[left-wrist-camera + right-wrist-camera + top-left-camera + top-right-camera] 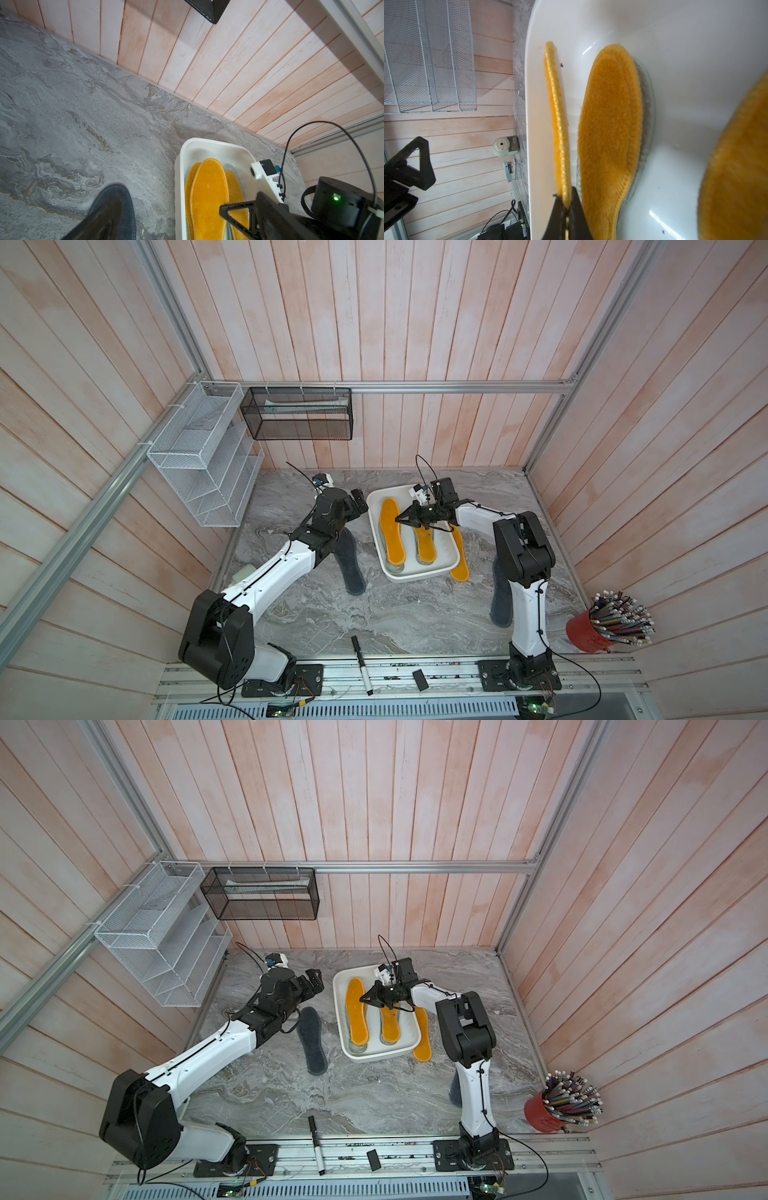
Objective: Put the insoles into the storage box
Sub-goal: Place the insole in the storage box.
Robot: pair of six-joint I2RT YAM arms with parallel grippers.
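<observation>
My right gripper needs to lower the edge of the insole it holds onto the second yellow insole (611,124) next and release it there, since that one lies flat just below my gripper.
The white storage box (446,568) sits mid-table. My right gripper (402,517) is over it, shut on the edge of a yellow insole (559,116) that it holds up roughly flat above the box's left half. Under it lies a second yellow insole (608,128) on a pale translucent one (649,116). A third yellow insole (424,547) lies in the box's right half. Another yellow insole (460,562) lies outside against the box's right rim. One dark grey insole (351,568) lies left of the box, and another (500,601) is partly hidden behind my right arm. My left gripper (360,502) hangs open and holds nothing, just left of the box.
A white wire rack (203,460) and a black mesh basket (299,414) hang on the back left walls. A red cup of pencils (590,630) stands at the front right. A marker (361,664) and a small black block (420,679) lie on the front rail.
</observation>
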